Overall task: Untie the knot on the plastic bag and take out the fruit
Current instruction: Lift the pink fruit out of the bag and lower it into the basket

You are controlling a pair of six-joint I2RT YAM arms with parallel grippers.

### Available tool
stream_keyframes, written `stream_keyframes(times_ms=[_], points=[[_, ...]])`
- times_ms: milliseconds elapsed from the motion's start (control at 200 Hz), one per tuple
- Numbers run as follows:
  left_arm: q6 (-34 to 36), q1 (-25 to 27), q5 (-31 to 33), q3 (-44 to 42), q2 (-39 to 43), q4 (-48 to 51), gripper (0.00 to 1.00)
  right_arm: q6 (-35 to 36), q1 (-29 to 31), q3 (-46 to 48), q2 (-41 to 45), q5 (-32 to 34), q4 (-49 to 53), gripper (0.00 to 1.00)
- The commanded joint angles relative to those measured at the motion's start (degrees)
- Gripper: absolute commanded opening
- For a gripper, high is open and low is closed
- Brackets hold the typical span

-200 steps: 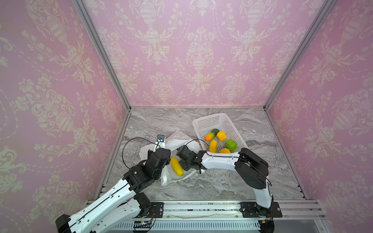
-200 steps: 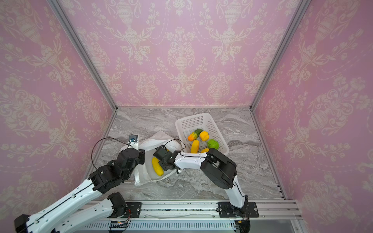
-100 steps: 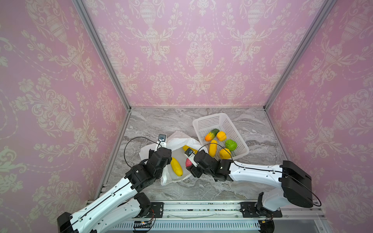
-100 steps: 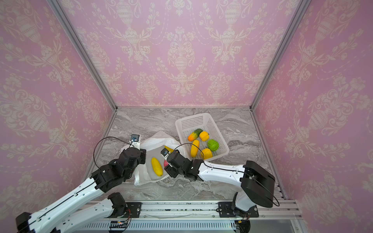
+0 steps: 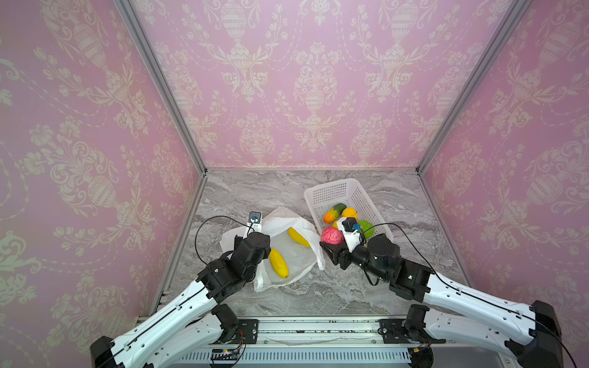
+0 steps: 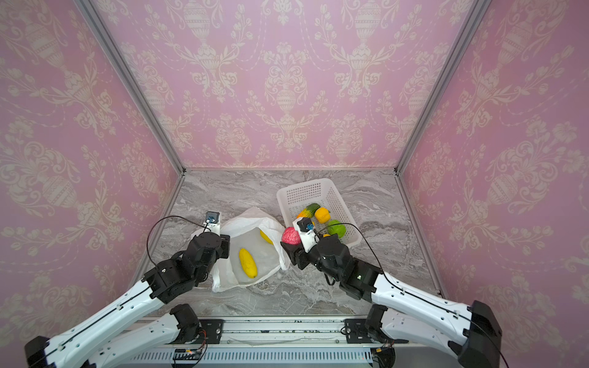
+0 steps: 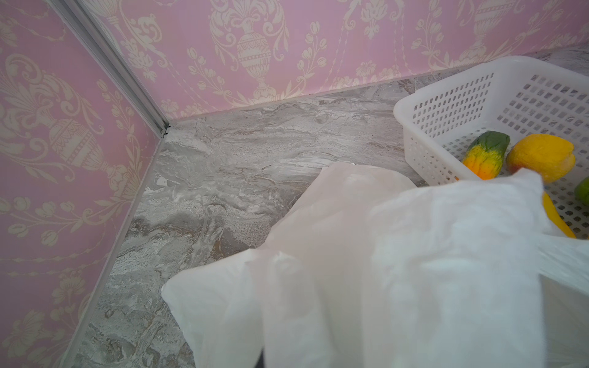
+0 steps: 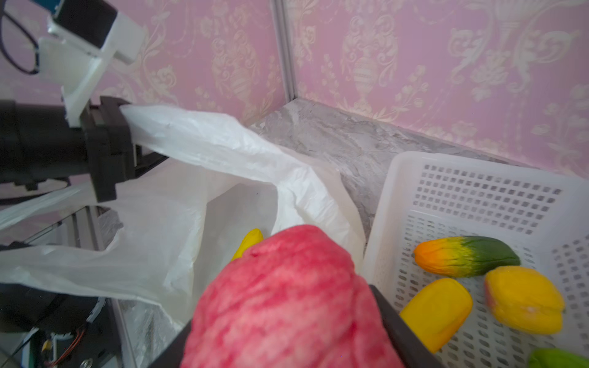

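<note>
My right gripper moves over the basket next, lowers and releases the pink-red fruit [image 8: 287,302]. The basket's bare bottom [image 8: 489,341] beside the green fruit lies ahead and to the right of my gripper.
The white plastic bag [image 5: 296,255] [image 6: 255,255] lies on the marble with its mouth open; the knot is out of view. My left gripper [image 8: 135,143] is shut on the bag's left edge and holds it up. Two long yellow fruit [image 5: 279,263] [image 5: 298,237] lie inside the bag. My right gripper [image 5: 331,247] [image 6: 291,247] is shut on a bumpy pink-red fruit [image 5: 332,235] [image 8: 287,302]. It hangs between the bag's right edge and the basket's near corner. In the left wrist view the bag [image 7: 382,270] hides the jaws.
The white perforated basket [image 5: 328,191] [image 8: 478,197] stands at the back right. It holds an orange-to-green fruit [image 5: 334,212], a round orange-yellow one [image 5: 349,212], a green one [image 5: 366,227] and a long yellow one [image 8: 436,312]. Pink walls close in three sides.
My right arm has drawn back out of the bag, lifting the pink-red fruit to the right, up to the basket's corner. The left gripper keeps its hold on the bag.
</note>
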State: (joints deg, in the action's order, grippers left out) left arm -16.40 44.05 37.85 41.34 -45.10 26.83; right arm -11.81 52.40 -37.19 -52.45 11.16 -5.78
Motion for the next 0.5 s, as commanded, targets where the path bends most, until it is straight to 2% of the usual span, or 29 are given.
stream_keyframes(times_ms=[0,215,495], points=[[-0.5,-0.4,-0.8,-1.3,0.2,0.0,0.00,-5.6,-4.4,1.4,-0.2,4.8,1.8,0.32],[0.1,-0.5,-0.8,-1.2,0.2,-0.4,0.00,-11.7,-16.6,-1.5,-10.5,2.0,7.5,0.29],[0.6,-0.6,-0.9,-1.3,0.3,-0.6,0.00,-13.3,-20.5,-4.2,-27.7,-0.5,7.5,0.28]])
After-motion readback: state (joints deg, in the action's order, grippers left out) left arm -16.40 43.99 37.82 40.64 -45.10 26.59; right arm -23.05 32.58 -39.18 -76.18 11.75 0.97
